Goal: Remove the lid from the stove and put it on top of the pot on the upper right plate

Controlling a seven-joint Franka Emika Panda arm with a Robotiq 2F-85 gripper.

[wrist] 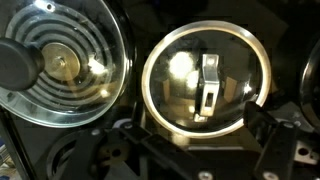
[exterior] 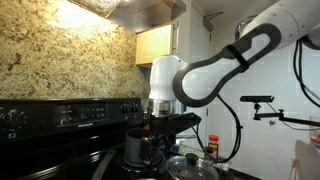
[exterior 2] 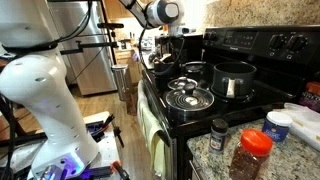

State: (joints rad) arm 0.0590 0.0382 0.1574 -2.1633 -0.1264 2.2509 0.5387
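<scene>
The lid's metal handle (wrist: 208, 88) is below; my open fingers should go down toward the stove on both its sides next.
A round glass lid (wrist: 205, 80) with a silvery rim and a metal handle lies flat on the black stove (exterior 2: 215, 112), in the middle of the wrist view. It also shows in both exterior views (exterior: 190, 165) (exterior 2: 177, 83). My gripper (wrist: 195, 140) hangs above it, open and empty, its dark fingers at the lid's near edge. The gripper also shows in both exterior views (exterior: 163, 132) (exterior 2: 163, 50). The dark grey pot (exterior 2: 232, 78) stands on a back burner by the stove's back panel (exterior: 70, 112). It also shows behind the gripper in an exterior view (exterior: 135, 147).
A second round glass cover (wrist: 60, 60) with a black knob sits over a coil burner beside the lid (exterior 2: 188, 98). Spice jars (exterior 2: 250, 150) stand on the granite counter next to the stove. A white robot base (exterior 2: 67, 158) stands in front.
</scene>
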